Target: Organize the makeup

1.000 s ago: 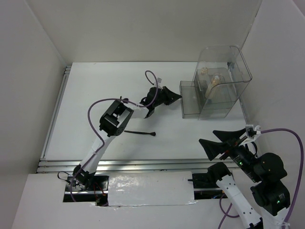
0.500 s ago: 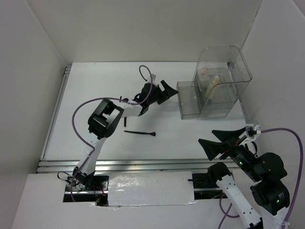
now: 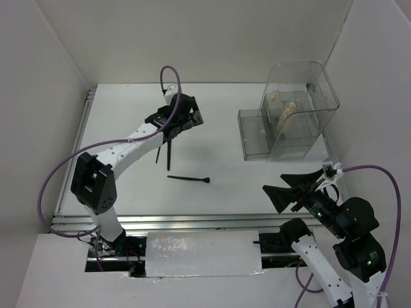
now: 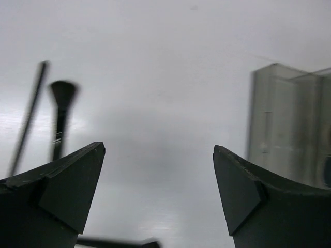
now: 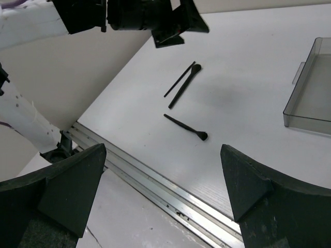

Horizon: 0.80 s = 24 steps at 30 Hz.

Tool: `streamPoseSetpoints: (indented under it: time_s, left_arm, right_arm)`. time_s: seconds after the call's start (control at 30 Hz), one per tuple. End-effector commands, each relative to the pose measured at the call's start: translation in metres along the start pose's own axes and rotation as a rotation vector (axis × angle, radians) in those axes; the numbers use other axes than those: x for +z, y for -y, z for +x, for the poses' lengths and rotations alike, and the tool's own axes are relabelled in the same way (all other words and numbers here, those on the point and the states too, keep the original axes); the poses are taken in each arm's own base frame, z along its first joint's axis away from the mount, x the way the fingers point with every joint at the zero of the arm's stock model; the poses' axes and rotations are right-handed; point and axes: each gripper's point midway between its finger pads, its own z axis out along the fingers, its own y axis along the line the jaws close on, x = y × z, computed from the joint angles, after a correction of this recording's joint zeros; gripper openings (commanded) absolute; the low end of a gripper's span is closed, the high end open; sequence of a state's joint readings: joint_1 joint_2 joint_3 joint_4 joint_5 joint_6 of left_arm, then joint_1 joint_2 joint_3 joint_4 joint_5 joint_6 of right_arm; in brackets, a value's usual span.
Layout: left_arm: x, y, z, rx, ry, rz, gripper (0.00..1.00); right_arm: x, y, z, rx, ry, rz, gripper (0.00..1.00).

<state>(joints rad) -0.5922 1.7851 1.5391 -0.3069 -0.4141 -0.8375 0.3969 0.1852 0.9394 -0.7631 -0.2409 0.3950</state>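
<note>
My left gripper needs to move down, back and to the left in the top view next, onto the flared brush's handle, because the brush's handle is outside the open fingers.
Of the makeup, a black brush and a thin black pencil lie side by side on the white table, and a second brush (image 3: 189, 178) lies crosswise nearer to me. Two beige bottles (image 3: 288, 110) stand inside the clear box (image 3: 302, 86) at the back right. My left gripper (image 3: 174, 123) hovers open and empty well above the table, to the right of the pair; its wrist view shows a brush (image 4: 61, 111) and a thin pencil (image 4: 28, 119) at left. My right gripper (image 3: 275, 183) stands open and empty near the front right. The right wrist view shows the crosswise brush (image 5: 186, 127) and the pair (image 5: 183, 88).
The clear box has a low front compartment (image 3: 253, 133), seen also as a tray (image 5: 310, 88) in the right wrist view. A metal rail (image 3: 192, 221) runs along the table's near edge. White walls close in the left, back and right sides.
My left gripper opened next to the box's low front compartment, then swung left and back toward the pair. The right arm shifted only slightly.
</note>
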Motion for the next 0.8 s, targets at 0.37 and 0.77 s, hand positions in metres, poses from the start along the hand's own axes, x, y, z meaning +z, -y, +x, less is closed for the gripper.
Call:
streamPoseSetpoints:
  time_s: [0.37, 0.77]
  left_arm:
    - [0.002, -0.144, 0.066, 0.259, -0.221, -0.24, 0.83]
    - [0.036, -0.164, 0.108, 0.234, -0.325, -0.283, 0.62]
  right_arm:
    - [0.0, -0.016, -0.005, 0.031, 0.017, -0.08, 0.99]
    - [0.002, -0.015, -0.005, 0.035, 0.013, -0.073, 0.99]
